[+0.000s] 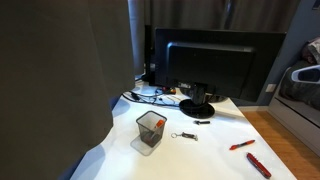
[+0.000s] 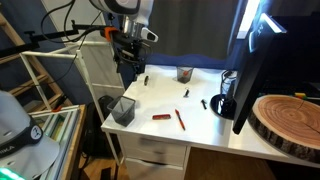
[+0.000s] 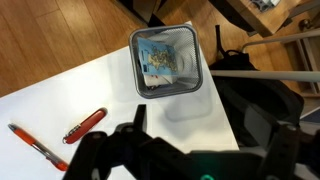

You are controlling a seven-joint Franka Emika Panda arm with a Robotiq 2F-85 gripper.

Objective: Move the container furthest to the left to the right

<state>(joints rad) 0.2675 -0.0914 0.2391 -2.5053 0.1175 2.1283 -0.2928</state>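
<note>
Next, my gripper goes down and toward the cup, astride the cup's side facing the red tool, as the cup is open at the top.
The container is a small dark wire-mesh pen cup (image 1: 150, 130) standing upright on the white table (image 1: 215, 150). In an exterior view it stands near the table's front left corner (image 2: 123, 108). In the wrist view I look down into it (image 3: 167, 60); something pale and bluish lies at its bottom. My gripper (image 2: 128, 68) hangs in the air above the table, behind the cup. In the wrist view its fingers (image 3: 200, 125) are spread wide, open and empty, and the cup sits just beyond them, not between them.
A black monitor (image 1: 215, 65) on a round stand (image 1: 197, 106) fills the back. A second small cup (image 2: 185, 73) stands far back. A red pen (image 2: 181, 119), a red tool (image 2: 160, 116) and keys (image 1: 185, 136) lie on the table. A wooden slab (image 2: 285, 120) lies beside the monitor.
</note>
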